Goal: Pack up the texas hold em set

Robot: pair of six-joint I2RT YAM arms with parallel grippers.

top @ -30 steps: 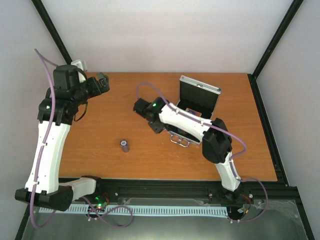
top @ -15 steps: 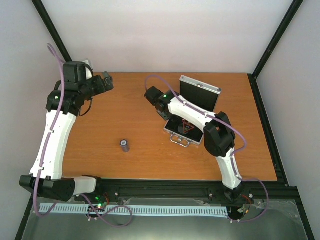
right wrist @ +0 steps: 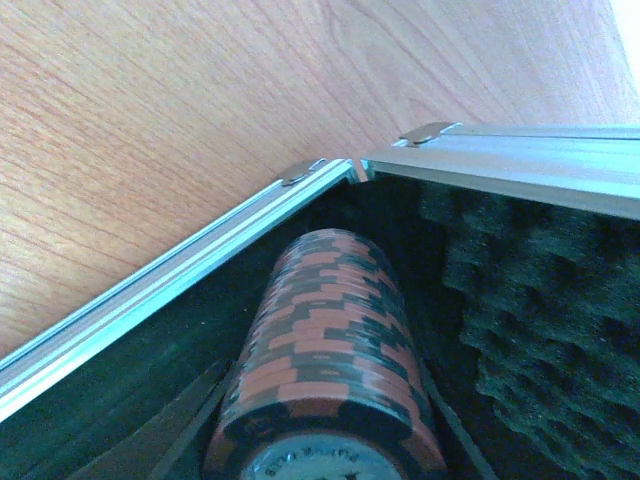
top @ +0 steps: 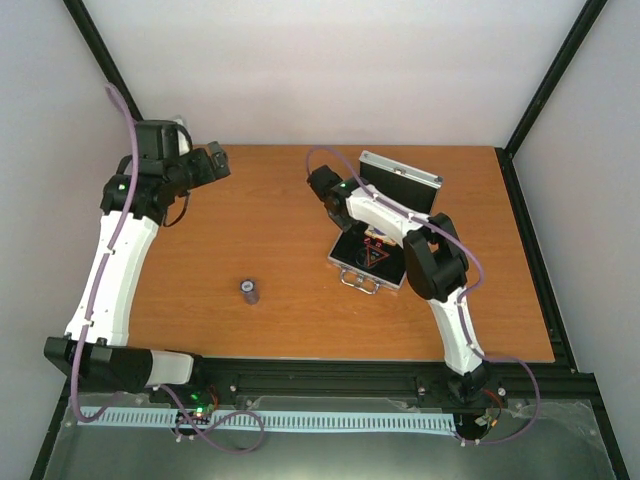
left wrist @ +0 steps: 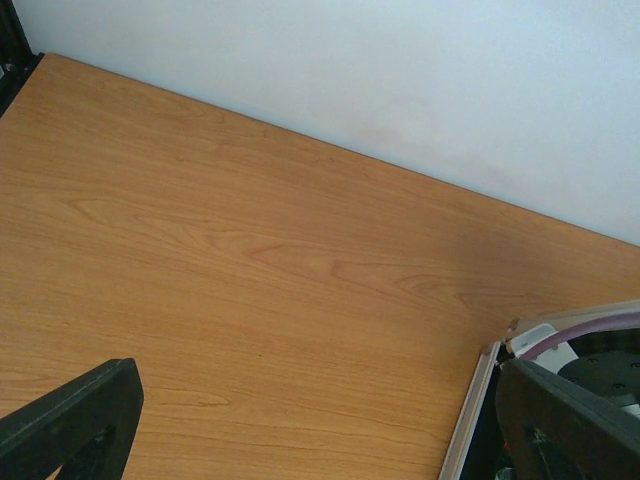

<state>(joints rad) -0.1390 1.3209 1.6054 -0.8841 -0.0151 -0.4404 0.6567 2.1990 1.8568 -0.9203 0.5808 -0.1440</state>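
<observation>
My right gripper moves down toward the black lining beside the silver rim next and releases the red-and-black chips [right wrist: 330,340]. That lining lies just below my gripper.
The silver aluminium case [top: 372,262] lies open right of the table's middle, its lid [top: 400,187] standing up at the back. A red triangular token [top: 374,256] lies on its black lining. My right gripper [top: 325,188] is at the case's far left corner, shut on a stack of red-and-black chips [right wrist: 330,340] held inside the case next to its silver rim [right wrist: 200,255]. Another dark chip stack [top: 249,291] stands on the table at the near left. My left gripper [top: 207,165] is open and empty, raised over the far left of the table.
Black egg-crate foam [right wrist: 540,300] lines the lid beside the held chips. The left wrist view shows bare wooden table [left wrist: 250,250], the white back wall and the case's edge [left wrist: 468,425] at the lower right. Black frame posts stand at the back corners.
My right gripper has moved away from me and to the right, from beside the case's left side to its far left corner. My left arm has sunk slightly toward the back.
</observation>
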